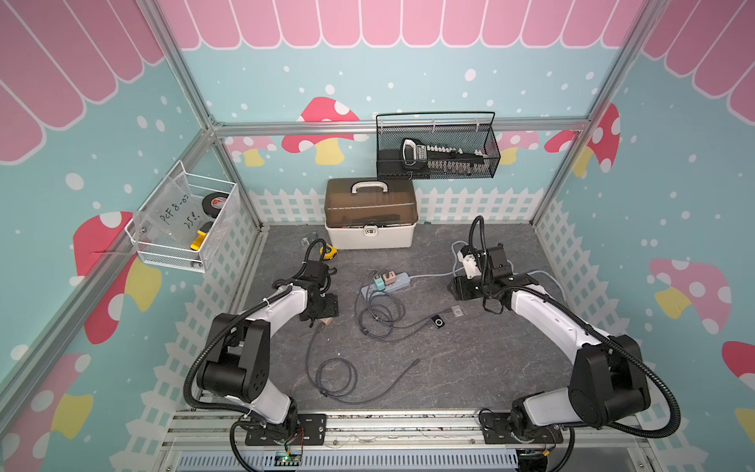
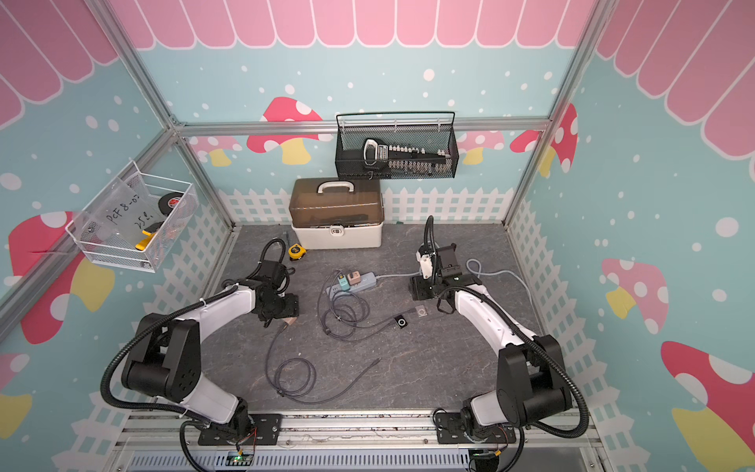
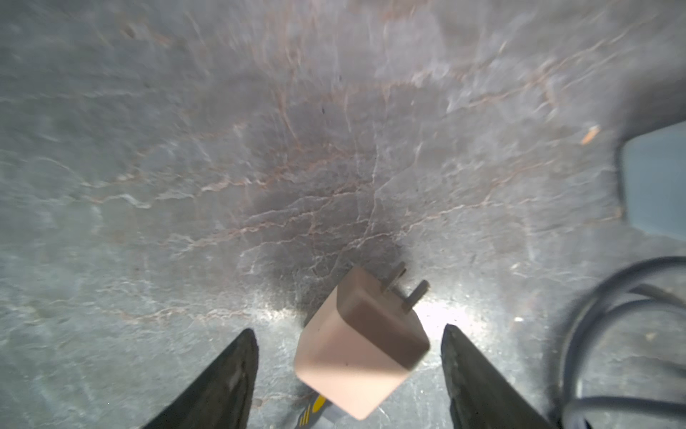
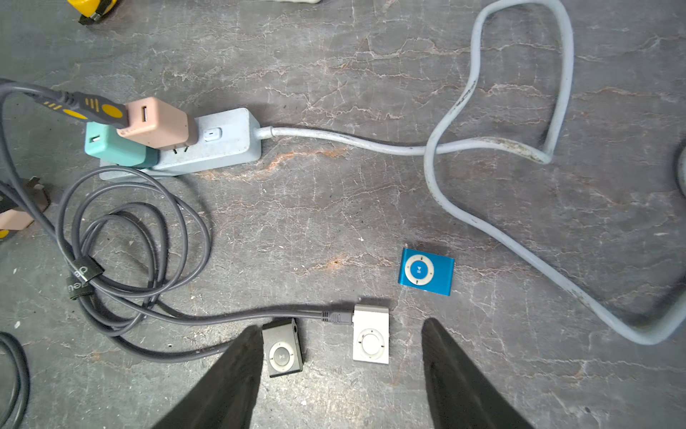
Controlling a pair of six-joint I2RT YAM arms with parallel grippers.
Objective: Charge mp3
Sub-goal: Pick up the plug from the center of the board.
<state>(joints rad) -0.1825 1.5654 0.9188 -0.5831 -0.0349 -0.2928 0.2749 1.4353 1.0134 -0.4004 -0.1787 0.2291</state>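
The left gripper goes down a little further around the second pink adapter's body next and closes on its sides, since it already lies between the open fingers.
Three small mp3 players lie near my right gripper: a dark grey one, a silver one with a grey cable plugged into it, and a blue one. The right gripper is open and hovers over them, holding nothing. That cable runs to a pink adapter on the pale blue power strip, beside a teal adapter. My left gripper is open around a second pink adapter without touching it, prongs pointing away. In both top views this adapter lies under the left gripper.
A loose grey cable coils from the second adapter toward the front. The strip's thick pale cord loops at the right. A lidded toolbox and a yellow tape measure sit at the back. Wire baskets hang on the walls.
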